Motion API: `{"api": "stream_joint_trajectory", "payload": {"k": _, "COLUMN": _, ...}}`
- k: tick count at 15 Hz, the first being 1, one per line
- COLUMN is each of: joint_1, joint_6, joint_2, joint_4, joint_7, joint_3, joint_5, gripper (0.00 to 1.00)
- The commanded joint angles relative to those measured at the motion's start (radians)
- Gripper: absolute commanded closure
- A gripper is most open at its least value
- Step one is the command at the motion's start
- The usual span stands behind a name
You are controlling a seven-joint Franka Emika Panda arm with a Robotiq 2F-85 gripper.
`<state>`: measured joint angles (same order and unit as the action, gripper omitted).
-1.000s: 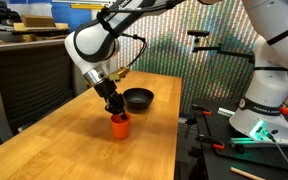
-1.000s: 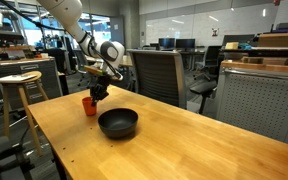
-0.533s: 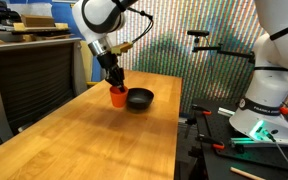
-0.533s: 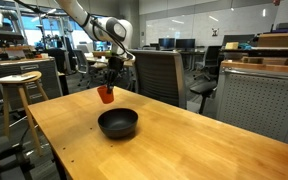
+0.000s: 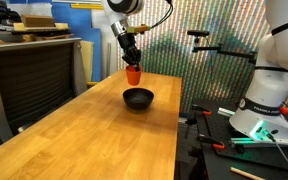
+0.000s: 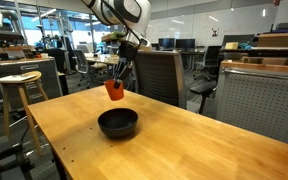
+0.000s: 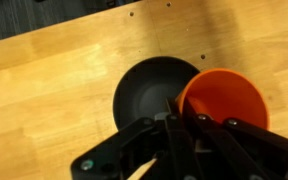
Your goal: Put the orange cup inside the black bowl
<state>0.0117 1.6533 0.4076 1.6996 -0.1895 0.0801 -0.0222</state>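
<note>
The black bowl is empty and just below the cup, so my gripper will next lower the orange cup (image 5: 133, 75) into the bowl's open middle and let go of the cup's rim there.
My gripper (image 5: 131, 62) is shut on the rim of the orange cup (image 5: 133, 75) and holds it in the air above the table. The black bowl (image 5: 138, 97) sits on the wooden table just below the cup. In the other exterior view the cup (image 6: 115, 90) hangs above and slightly left of the bowl (image 6: 118, 123). In the wrist view the cup's open mouth (image 7: 224, 98) is at the right between my fingers (image 7: 182, 118), and the empty bowl (image 7: 149, 88) lies below, partly behind the cup.
The wooden table (image 5: 84, 140) runs toward the camera. An office chair (image 6: 156, 75) stands behind the far edge. A stool (image 6: 16, 85) stands off the table. A white robot base (image 5: 269, 90) stands beside the table.
My gripper has lifted the orange cup off the table and carried it up and toward the black bowl. The bowl has not moved.
</note>
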Motion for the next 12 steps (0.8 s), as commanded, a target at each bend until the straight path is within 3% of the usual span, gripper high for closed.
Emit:
{"api": "stream_joint_trajectory", "payload": {"k": 1, "joint_1": 0.035, "joint_6": -0.015, "joint_2": 0.049, "joint_4": 0.026, "joint_7": 0.002, "joint_3": -0.009, "joint_5": -0.060, "gripper": 0.98}}
{"api": "stream_joint_trajectory", "payload": {"k": 6, "joint_1": 0.034, "joint_6": 0.002, "joint_2": 0.178, "joint_4": -0.010, "joint_7": -0.004, "joint_3": -0.018, "joint_5": -0.090, "gripper": 0.98}}
{"api": "stream_joint_trajectory", "payload": {"k": 12, "joint_1": 0.038, "joint_6": 0.071, "joint_2": 0.245, "joint_4": -0.027, "joint_7": -0.023, "joint_3": 0.006, "joint_5": -0.070, "gripper": 0.98}}
